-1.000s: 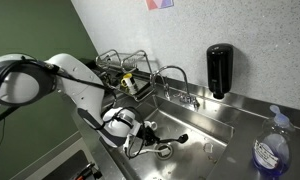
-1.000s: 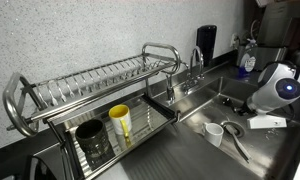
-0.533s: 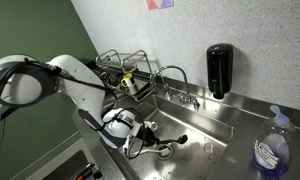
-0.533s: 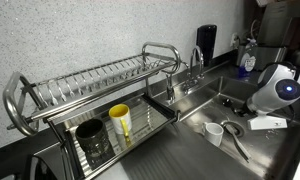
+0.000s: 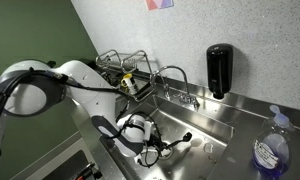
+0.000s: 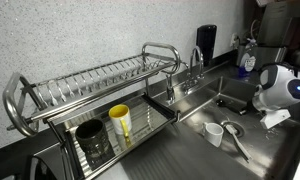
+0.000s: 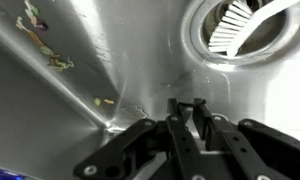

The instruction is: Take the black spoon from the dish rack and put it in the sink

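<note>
The black spoon (image 5: pixel 184 137) is already inside the sink, so next the robot's gripper needs to move down slightly to the bottom of the sink beside the round drain and let go of it there.
My gripper (image 5: pixel 162 148) is low inside the steel sink (image 5: pixel 222 128), far from the chrome dish rack (image 5: pixel 120 62). It also shows at the right in an exterior view (image 6: pixel 273 118). The black spoon (image 5: pixel 184 137) sticks out from the jaws as a thin dark rod above the basin floor. In the wrist view the jaws (image 7: pixel 186 103) are almost closed with a narrow gap, over the sink floor (image 7: pixel 140 50) near the round drain (image 7: pixel 240 25). The spoon is barely visible there. The dish rack (image 6: pixel 90 85) stands left of the sink (image 6: pixel 190 150).
A white cup (image 6: pixel 215 132) and a white dish brush (image 6: pixel 237 145) lie in the sink. A yellow cup (image 6: pixel 120 122) and a black cup (image 6: pixel 90 140) stand in the rack's tray. The faucet (image 5: pixel 175 75), a black soap dispenser (image 5: pixel 219 70) and a blue bottle (image 5: pixel 270 150) line the sink.
The arm has swung further over the sink and the wrist has turned. The gripper moved toward the basin's middle, carrying the spoon along.
</note>
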Motion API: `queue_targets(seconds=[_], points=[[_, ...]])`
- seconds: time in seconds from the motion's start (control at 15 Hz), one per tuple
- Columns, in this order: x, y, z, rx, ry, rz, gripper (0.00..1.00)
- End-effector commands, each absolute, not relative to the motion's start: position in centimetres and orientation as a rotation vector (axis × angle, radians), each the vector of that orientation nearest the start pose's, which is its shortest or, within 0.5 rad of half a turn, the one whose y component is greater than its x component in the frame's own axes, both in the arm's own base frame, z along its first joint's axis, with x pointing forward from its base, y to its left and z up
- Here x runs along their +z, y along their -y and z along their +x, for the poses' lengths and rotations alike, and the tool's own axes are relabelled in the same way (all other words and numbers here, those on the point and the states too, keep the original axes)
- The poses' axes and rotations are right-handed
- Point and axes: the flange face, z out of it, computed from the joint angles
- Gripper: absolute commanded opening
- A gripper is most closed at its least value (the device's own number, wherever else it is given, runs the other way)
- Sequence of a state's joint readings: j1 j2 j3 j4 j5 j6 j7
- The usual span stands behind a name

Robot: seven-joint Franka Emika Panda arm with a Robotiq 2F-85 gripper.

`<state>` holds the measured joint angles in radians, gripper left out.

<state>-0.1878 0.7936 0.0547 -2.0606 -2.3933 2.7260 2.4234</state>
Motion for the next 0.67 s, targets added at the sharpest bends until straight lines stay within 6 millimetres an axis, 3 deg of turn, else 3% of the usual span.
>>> queue_targets(seconds=[0.0, 0.07, 0.13, 0.6], points=[[-0.2, 5.8, 49.5, -0.919, -0.105, -3.176, 0.05], [-0.9, 6.4, 49.6, -0.887, -0.062, -3.145, 0.05], [-0.3, 5.3, 51.3, -0.87, -0.046, -3.113, 0.05], [-4.5, 10.1, 48.6, -0.625, -0.125, -3.107, 0.05]])
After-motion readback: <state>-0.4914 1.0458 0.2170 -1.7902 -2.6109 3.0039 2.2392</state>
